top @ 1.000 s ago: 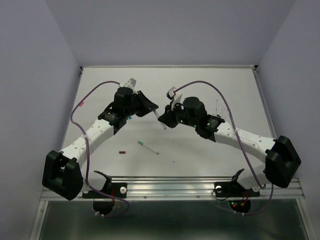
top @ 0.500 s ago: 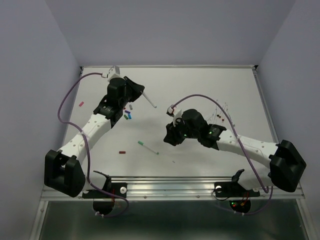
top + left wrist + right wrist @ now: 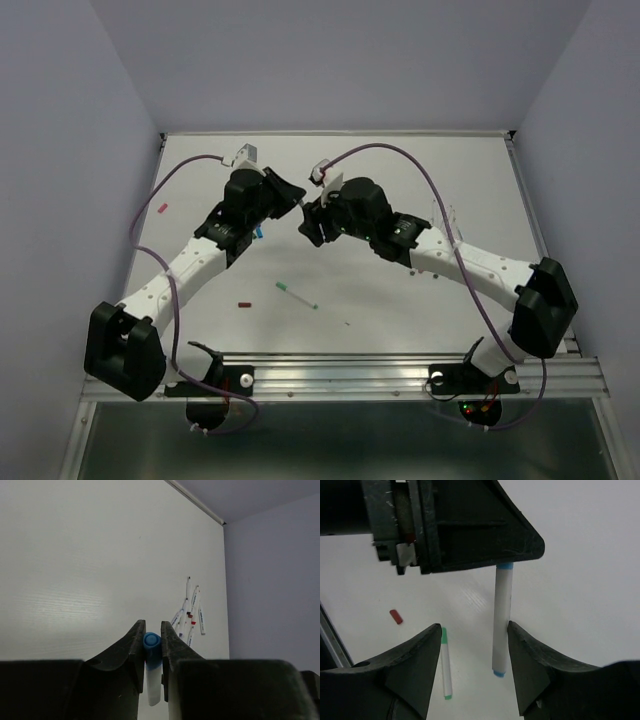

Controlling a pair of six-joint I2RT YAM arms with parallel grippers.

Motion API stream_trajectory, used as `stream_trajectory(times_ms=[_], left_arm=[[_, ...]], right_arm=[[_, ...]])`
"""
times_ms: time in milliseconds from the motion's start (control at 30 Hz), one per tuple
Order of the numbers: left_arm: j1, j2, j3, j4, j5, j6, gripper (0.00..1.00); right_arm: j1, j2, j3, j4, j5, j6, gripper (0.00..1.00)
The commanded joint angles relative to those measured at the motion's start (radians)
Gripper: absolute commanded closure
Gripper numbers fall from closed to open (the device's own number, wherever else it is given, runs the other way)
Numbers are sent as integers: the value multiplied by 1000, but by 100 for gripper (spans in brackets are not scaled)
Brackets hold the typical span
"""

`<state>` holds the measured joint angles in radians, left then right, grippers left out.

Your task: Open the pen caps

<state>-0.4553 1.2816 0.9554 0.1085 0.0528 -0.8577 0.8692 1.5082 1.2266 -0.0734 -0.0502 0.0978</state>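
My left gripper draws down and to the left in the top view next and releases its blue cap beside the loose blue caps that lie below there.
My left gripper (image 3: 293, 197) is shut on the blue cap (image 3: 151, 642) of a white pen, whose barrel (image 3: 501, 615) hangs out of the jaws, with a small blue end at the bottom. My right gripper (image 3: 475, 627) is open and straddles the barrel, which lies close against its right finger (image 3: 520, 645). In the top view the right gripper (image 3: 309, 222) meets the left one above the middle of the table. A capped green pen (image 3: 297, 295) lies on the table and also shows in the right wrist view (image 3: 445, 665). A loose dark red cap (image 3: 245, 302) lies near it.
A cluster of several pens (image 3: 445, 218) lies at the right side of the table, and it also shows in the left wrist view (image 3: 190, 612). Loose blue caps (image 3: 259, 232) lie under the left arm. A pink cap (image 3: 162, 208) lies near the left edge.
The left arm swung right, back toward the centre, with the pen. The right arm moved up and left to meet it, and its open jaws now straddle the barrel.
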Motion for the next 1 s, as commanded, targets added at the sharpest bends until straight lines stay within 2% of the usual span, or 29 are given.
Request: stream_trajectory(times_ms=[0, 133, 167, 200, 233, 333, 433, 567, 733, 833, 933, 967], left_arm=[[-14, -68, -21, 71, 19, -15, 100], [-16, -82, -24, 71, 25, -18, 100], [-14, -84, -24, 72, 27, -20, 100], [-16, -85, -24, 74, 24, -20, 100], [-14, -87, -23, 72, 18, -17, 100], [-13, -73, 5, 51, -46, -1, 100], [4, -28, 61, 17, -134, 25, 100], [114, 64, 138, 5, -160, 46, 100], [213, 159, 229, -9, -153, 60, 100], [251, 177, 240, -10, -111, 75, 100], [254, 179, 205, -29, -71, 95, 100], [254, 174, 188, -32, -62, 103, 100]], right_arm=[[-1, 88, 111, 4, 39, -55, 42], [-1, 129, 137, -8, 81, -52, 45], [-1, 132, 137, -6, 82, -47, 55], [-1, 133, 136, -8, 75, -43, 85], [-1, 129, 129, -8, 58, -40, 99], [-1, 92, 88, 0, -3, -37, 99], [-1, -6, -57, 37, -36, 6, 99], [37, -170, -362, 121, -88, 111, 99], [56, -383, -568, 167, -123, 270, 99], [56, -451, -608, 132, -48, 284, 99], [30, -462, -560, 0, 180, 290, 99], [8, -451, -547, -20, 194, 290, 99]])
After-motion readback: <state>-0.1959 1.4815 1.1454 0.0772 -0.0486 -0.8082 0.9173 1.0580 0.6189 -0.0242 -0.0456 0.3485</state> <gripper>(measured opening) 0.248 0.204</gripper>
